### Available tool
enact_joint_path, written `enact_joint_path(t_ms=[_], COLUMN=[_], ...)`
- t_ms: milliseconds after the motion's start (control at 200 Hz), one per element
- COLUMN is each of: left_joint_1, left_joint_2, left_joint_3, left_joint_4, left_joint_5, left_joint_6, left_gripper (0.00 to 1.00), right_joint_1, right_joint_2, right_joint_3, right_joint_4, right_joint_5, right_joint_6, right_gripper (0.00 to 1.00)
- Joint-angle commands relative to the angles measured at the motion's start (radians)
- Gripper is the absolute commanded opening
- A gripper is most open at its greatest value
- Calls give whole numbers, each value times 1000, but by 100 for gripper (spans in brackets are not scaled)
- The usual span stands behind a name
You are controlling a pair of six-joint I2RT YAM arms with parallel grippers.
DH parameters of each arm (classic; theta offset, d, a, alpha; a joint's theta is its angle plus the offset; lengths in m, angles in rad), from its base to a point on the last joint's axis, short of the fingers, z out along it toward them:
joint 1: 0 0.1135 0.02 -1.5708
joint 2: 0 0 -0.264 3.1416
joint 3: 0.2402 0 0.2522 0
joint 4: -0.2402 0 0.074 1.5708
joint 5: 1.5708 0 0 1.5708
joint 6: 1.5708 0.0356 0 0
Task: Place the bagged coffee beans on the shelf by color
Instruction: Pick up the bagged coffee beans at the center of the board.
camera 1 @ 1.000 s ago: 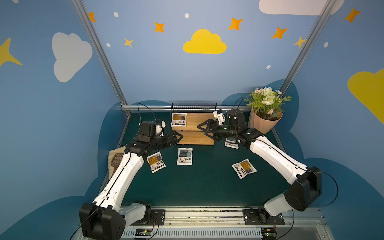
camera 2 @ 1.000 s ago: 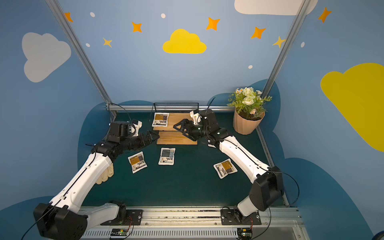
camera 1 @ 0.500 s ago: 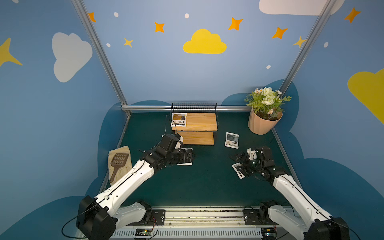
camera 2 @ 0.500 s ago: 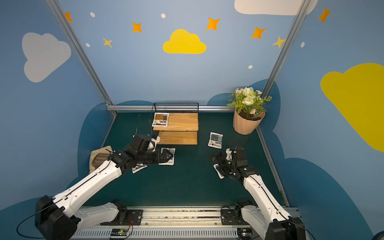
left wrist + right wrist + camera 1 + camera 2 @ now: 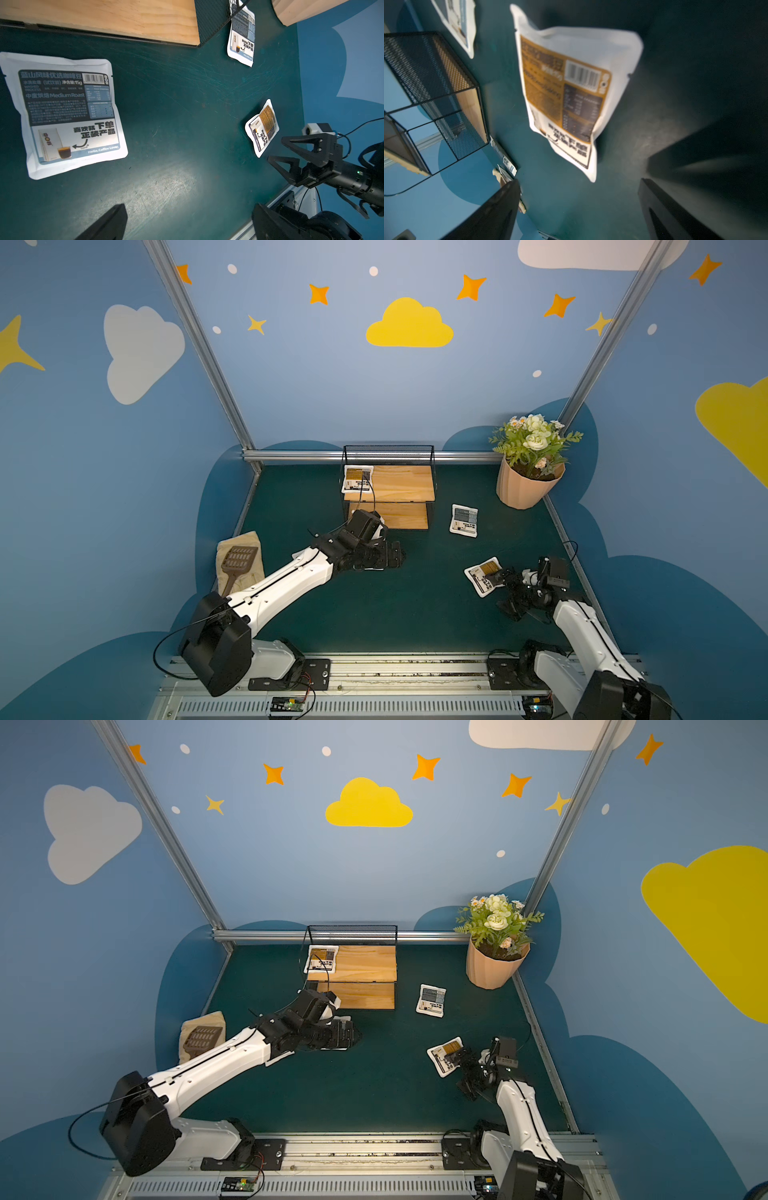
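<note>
The orange bag lies low, just beyond the right gripper's open fingers, so the right gripper should next move down toward the mat and onto the orange bag's barcode-side edge (image 5: 496, 588) (image 5: 616, 100).
The shelf (image 5: 409, 489) stands at the back, with an orange-labelled bag of coffee beans (image 5: 356, 480) on the left of its upper board. My left gripper (image 5: 395, 558) hovers open in front of the shelf. A grey-blue bag (image 5: 68, 116) lies flat on the mat ahead of its jaws, not between them. A second grey-blue bag (image 5: 464, 520) lies right of the shelf. My right gripper (image 5: 503, 591) is open at the near edge of an orange bag (image 5: 480, 576), which sits just beyond its fingertips (image 5: 508, 193) in the right wrist view, untouched.
A peach ribbed flower pot (image 5: 525, 487) stands in the back right corner. A tan cloth with a brown grid tool (image 5: 239, 558) lies by the left wall. Metal rails border the green mat (image 5: 415, 614) at the front and sides.
A second ago both grippers were up at the shelf. They have since come down to the mat, the left by the middle grey-blue bag and the right by the orange bag.
</note>
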State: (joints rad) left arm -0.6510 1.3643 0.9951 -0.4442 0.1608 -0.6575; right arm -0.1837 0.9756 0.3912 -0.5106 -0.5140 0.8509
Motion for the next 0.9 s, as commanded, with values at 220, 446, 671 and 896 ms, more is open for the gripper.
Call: enact_joint_path(t_ms=[220,446,671,896], left_joint_1=[-2,-2,-2,-2], left_joint_2=[15,9,3,0], left_joint_3=[36,41,46,45], left_joint_4=[2,-4,-2,1], left_joint_5=[-7,-12,-12,-8], left_joint_6=[19,25,30,28], left_gripper=[100,100,100,100], right_joint_1=[-98,-82,1,80], right_joint_2=[323,566,650,672], right_joint_3=[174,259,326,355], right_joint_4=[-7,51,44,29], right_joint_5=[-59,-105,-59,-47], right_joint_6=[-169,-211,-206,-208], right_gripper=[93,89,86,73])
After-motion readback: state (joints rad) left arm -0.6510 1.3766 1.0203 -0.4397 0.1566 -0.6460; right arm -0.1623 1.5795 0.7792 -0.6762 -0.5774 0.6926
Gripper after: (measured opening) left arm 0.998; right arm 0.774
